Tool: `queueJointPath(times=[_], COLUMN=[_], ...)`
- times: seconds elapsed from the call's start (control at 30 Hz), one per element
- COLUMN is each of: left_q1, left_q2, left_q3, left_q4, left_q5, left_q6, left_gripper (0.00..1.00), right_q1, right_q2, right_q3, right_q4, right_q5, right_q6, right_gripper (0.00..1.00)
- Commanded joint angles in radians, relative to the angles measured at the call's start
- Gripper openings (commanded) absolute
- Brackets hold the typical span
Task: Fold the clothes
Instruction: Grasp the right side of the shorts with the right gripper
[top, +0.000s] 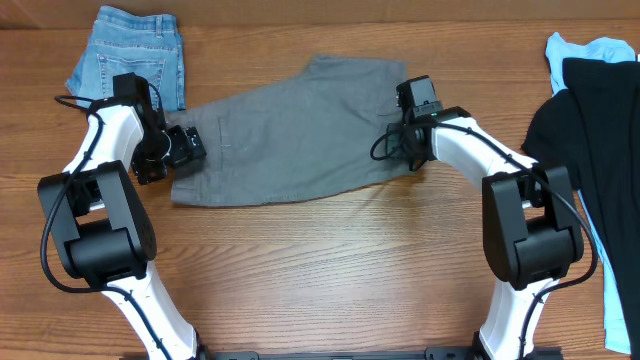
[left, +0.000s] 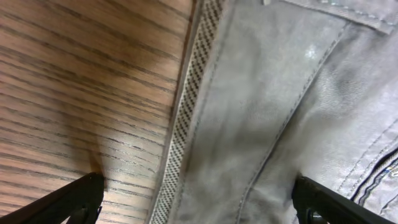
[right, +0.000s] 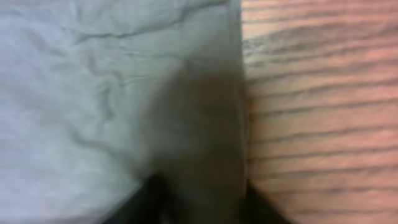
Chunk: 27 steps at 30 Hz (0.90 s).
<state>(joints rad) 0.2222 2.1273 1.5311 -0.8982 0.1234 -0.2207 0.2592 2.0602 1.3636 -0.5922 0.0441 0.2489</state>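
Observation:
Next, the left gripper shifts slightly outward and toward the middle of the shorts, onto the waistband nearer its belt loop, since one finger is over wood.
The grey shorts (top: 285, 130) lie spread flat in the middle of the table. My left gripper (top: 186, 147) is at their left end. In the left wrist view it (left: 199, 205) is open, its fingers wide apart over the waistband edge (left: 186, 118), one over wood and one over cloth. My right gripper (top: 402, 150) is at the shorts' right edge. In the right wrist view it (right: 202, 208) is low and blurred, its fingers apart on either side of the shadowed hem (right: 230, 93). The denim garment (top: 135, 55) lies at the far left. The black garment (top: 585, 150) and the light-blue garment (top: 600, 50) lie at the right edge.
The bare wooden table (top: 330, 270) stretches in front of the shorts. Both arm bases stand at the near edge, left (top: 100, 230) and right (top: 530, 230). A black cable (top: 385, 145) loops beside the right wrist.

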Motion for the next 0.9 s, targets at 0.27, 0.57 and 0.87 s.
queueJointPath(times=[0.27,0.57,0.87], left_q1=[-0.008,-0.008,-0.053], left_q2=[0.011,0.011,0.011], left_q3=[-0.032,-0.032,-0.032], left_q4=[-0.002,0.029,0.117], left_q5=[0.035,0.153,0.188], left_q6=[0.008,0.063,0.129], left_gripper=[1.00,1.00,1.00], right_q1=[-0.028,0.008,-0.043], right_q2=[0.025,0.009,-0.052], right_q3=[0.005,0.005,0.071], right_q4=[-0.267,-0.404,-0.397], right_q5=[0.021,-0.008,-0.106], right_q6=[0.332,0.380,0.221], right_gripper=[0.04,0.04,1.00])
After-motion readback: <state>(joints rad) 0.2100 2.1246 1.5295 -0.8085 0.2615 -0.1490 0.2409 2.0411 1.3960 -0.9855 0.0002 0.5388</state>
